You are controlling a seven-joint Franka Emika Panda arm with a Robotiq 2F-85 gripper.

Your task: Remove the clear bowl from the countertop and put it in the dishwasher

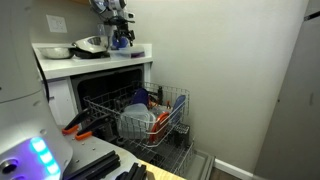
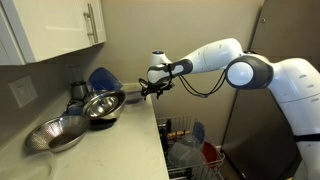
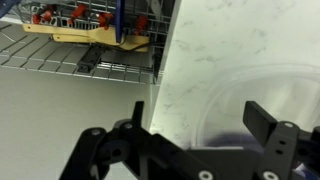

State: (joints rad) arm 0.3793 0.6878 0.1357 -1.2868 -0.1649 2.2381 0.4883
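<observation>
My gripper will next move outward and a little down, turning slightly as it goes, onto the clear bowl's rim by the countertop edge.
The clear bowl (image 3: 235, 95) sits on the white countertop (image 3: 210, 45) near its edge; only its faint curved rim shows in the wrist view. My gripper (image 3: 195, 112) is open just above it. One finger is outside the rim and the other is over the bowl's inside. In both exterior views the gripper (image 1: 120, 32) (image 2: 150, 90) hangs low over the countertop (image 1: 100, 58) (image 2: 130, 140), and the bowl shows plainly just under it in the first. The dishwasher (image 1: 140, 115) stands open below, its wire rack pulled out with dishes in it.
Two shiny metal bowls (image 2: 102, 104) (image 2: 58, 135) and a solid-blue object (image 2: 100, 78) sit further back on the counter. Cabinets (image 2: 60, 30) hang above. The rack (image 3: 70, 45) holds red-handled utensils, and it also shows in an exterior view (image 2: 190, 150).
</observation>
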